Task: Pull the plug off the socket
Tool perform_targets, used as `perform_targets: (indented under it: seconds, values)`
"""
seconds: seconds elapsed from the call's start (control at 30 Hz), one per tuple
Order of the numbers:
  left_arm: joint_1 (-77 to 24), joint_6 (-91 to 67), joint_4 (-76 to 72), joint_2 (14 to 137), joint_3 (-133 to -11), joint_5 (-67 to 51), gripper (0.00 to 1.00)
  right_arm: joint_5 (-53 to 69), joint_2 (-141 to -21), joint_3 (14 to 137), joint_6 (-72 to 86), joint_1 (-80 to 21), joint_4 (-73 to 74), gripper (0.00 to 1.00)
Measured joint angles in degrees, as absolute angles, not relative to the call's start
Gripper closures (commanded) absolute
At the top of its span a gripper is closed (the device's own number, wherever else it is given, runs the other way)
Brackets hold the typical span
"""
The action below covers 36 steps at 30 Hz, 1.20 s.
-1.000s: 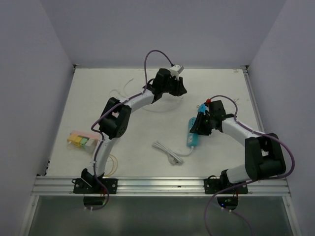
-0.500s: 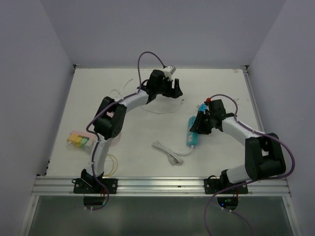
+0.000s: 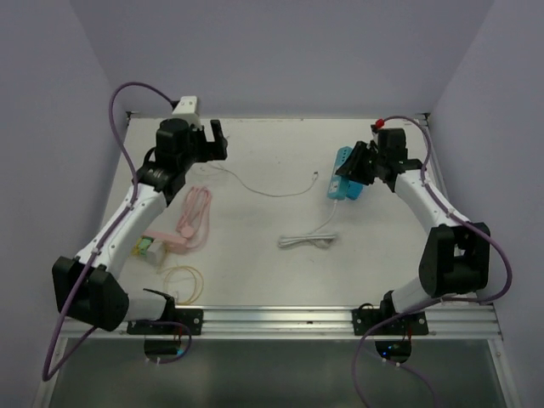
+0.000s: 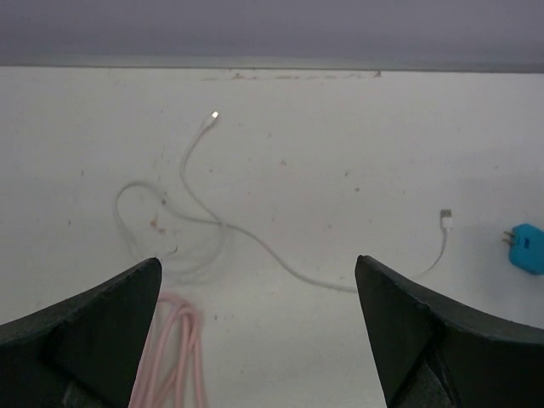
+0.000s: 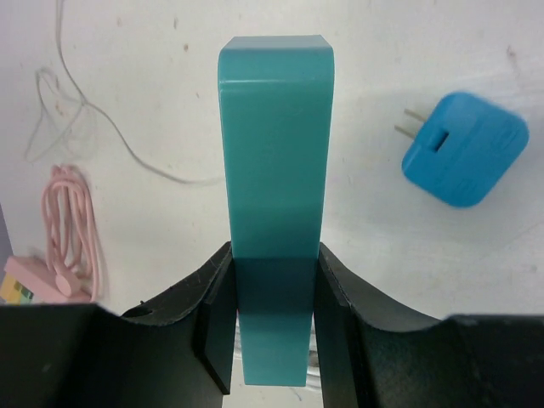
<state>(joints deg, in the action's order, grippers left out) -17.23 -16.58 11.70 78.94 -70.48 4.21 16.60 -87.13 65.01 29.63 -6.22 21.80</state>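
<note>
The blue plug (image 5: 463, 149) lies loose, so I will move the socket strip past the plug with my right gripper, toward the right in the top view, and then lower it onto empty table.
The teal socket strip (image 5: 274, 127) is clamped around its middle by my right gripper (image 5: 274, 255), which is shut on it; from above the strip (image 3: 339, 186) sits at the back right of the table. The blue plug (image 5: 463, 149) lies loose on the table beside the strip, prongs bare, apart from it; it also shows at the edge of the left wrist view (image 4: 527, 248) and from above (image 3: 343, 155). My left gripper (image 3: 212, 138) is at the back left, its jaws (image 4: 257, 265) wide open and holding nothing.
A thin white cable (image 3: 272, 189) trails across the back middle. The strip's thick white cord (image 3: 308, 241) lies bunched in the centre. A pink coiled cable (image 3: 195, 217), a pastel box (image 3: 149, 247) and a coiled yellow cable (image 3: 183, 280) sit on the left.
My left gripper opened and swung from the back centre to the back left, leaving the plug on the table. My right gripper carried the strip back and to the right.
</note>
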Motion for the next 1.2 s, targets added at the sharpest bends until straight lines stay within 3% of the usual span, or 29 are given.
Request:
perform_targets:
  seconds: [0.3, 0.73, 1.0, 1.2]
  values:
    - [-18.06, -14.74, 12.84, 61.56, -41.60, 11.81, 0.00, 16.34, -92.38, 75.55, 30.48, -1.21, 22.06, 1.00]
    - [-18.06, -13.87, 11.44, 60.47, -41.12, 17.76, 0.01, 14.17, -89.80, 69.54, 31.07, 16.38, 27.09, 1.00]
    - [-18.06, -13.87, 11.42, 60.45, -41.12, 18.00, 0.01, 12.51, -100.38, 74.52, 30.41, 17.26, 26.85, 1.00]
    - [-18.06, -13.85, 11.46, 60.47, -41.12, 17.76, 0.01, 12.93, -111.11, 81.58, 29.06, 17.80, 27.05, 0.72]
